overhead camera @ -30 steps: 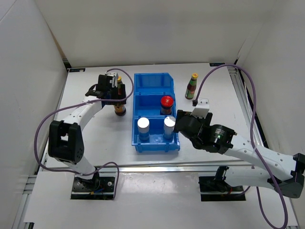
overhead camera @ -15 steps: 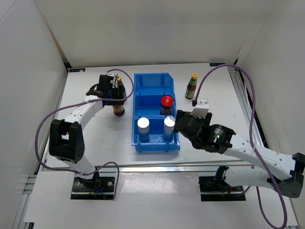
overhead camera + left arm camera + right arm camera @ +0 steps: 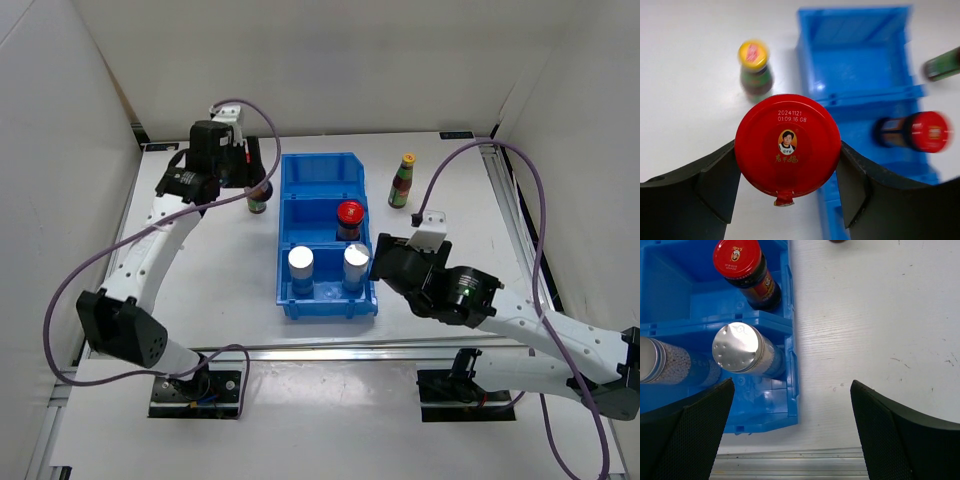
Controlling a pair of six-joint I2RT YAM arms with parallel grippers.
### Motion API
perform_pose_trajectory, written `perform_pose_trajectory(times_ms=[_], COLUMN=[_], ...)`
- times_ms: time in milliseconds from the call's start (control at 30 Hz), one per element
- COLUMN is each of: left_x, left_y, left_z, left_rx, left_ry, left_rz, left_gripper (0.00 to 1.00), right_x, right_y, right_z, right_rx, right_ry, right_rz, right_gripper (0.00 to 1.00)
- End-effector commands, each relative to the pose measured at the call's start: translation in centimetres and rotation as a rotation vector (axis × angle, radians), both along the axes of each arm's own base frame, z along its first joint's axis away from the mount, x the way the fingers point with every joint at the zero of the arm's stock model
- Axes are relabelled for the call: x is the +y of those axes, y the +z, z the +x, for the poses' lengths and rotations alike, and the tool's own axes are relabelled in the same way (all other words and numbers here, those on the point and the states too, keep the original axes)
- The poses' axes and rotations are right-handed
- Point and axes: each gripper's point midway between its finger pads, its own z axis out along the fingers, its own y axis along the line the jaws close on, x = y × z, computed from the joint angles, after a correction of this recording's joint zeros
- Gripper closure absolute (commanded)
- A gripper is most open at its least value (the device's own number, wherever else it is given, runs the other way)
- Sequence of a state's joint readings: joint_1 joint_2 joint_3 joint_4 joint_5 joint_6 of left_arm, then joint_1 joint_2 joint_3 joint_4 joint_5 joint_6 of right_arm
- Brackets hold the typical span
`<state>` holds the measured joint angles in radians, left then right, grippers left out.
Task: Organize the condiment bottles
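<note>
I should next move my left gripper to the right in the top view and down into the free space in the blue bin's middle section, because the matching red-lidded jar stands beside that space.
My left gripper (image 3: 250,180) (image 3: 787,155) is shut on a squat dark red-lidded jar (image 3: 787,142) and holds it above the table just left of the blue bin (image 3: 322,165); the jar hangs below it (image 3: 258,198). A slim yellow-capped bottle (image 3: 754,67) stands on the table beneath. The second yellow-capped bottle (image 3: 403,180) stands right of the bin. The bin's middle compartment holds the other red-lidded jar (image 3: 349,215) (image 3: 737,260). Its near compartment holds two silver-topped bottles (image 3: 300,262) (image 3: 356,258) (image 3: 737,347). My right gripper (image 3: 378,262) (image 3: 792,385) is open and empty over the bin's near right corner.
The bin's far compartment (image 3: 855,65) holds nothing. White walls stand close on the left, back and right. An aluminium rail (image 3: 400,345) runs along the table's near edge, and another (image 3: 515,215) along the right side.
My left gripper has risen with the red-lidded jar and carried it back toward the far end of the bin. My right arm has shifted only slightly.
</note>
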<state>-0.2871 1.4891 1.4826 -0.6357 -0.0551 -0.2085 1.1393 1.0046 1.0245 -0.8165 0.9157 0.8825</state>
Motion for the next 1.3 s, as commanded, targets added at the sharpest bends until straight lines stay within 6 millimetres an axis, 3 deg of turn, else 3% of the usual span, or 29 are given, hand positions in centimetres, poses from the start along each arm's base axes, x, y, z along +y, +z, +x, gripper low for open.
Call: perform_pose_trajectory(times_ms=[0,133,267,400,733,867,900,1033,1233,1267], left_x=[-3.5,-6.6,-11.3,-13.8,-14.1,-14.1,-14.3,-14.5,-14.5,-14.4], left_y=[10.5,11.7,9.8,8.0,-0.5,-2.8,-2.4,-5.3,-7.4,-7.8], left_z=[-1.4,-2.4,-3.0,-3.4,-2.2,-1.5,-1.2,-0.5,0.2,0.3], left_rx=[-0.245,-0.246,-0.191,-0.159,-0.035,-0.029,-0.047,-0.001,0.025,0.031], left_ry=[-0.1,-0.169,-0.268,-0.305,-0.276,-0.269,-0.27,-0.266,-0.254,-0.247], left_rz=[-0.159,-0.216,-0.212,-0.18,-0.089,-0.056,-0.064,-0.028,0.008,0.017], left_gripper=[0.68,0.69,0.7,0.71,0.71,0.71,0.71,0.71,0.6,0.55], right_x=[-0.8,-0.9,-0.8,-0.8,-0.9,-0.9,-0.9,-0.9,-0.9,-0.9], right_y=[0.9,0.8,0.6,0.6,0.8,0.8,0.8,0.7,0.7,0.7], right_z=[0.1,0.1,0.1,0.1,0.1,0.1,0.1,0.2,0.2,0.2], right_rx=[-0.045,-0.044,-0.04,-0.04,-0.043,-0.043,-0.043,-0.046,-0.046,-0.046], right_ry=[-0.051,-0.055,-0.055,-0.055,-0.059,-0.059,-0.059,-0.065,-0.065,-0.065], right_rz=[0.064,0.071,0.063,0.063,0.079,0.079,0.079,0.068,0.068,0.068], right_gripper=[0.0,0.0,0.0,0.0,0.0,0.0,0.0,0.0,0.0,0.0])
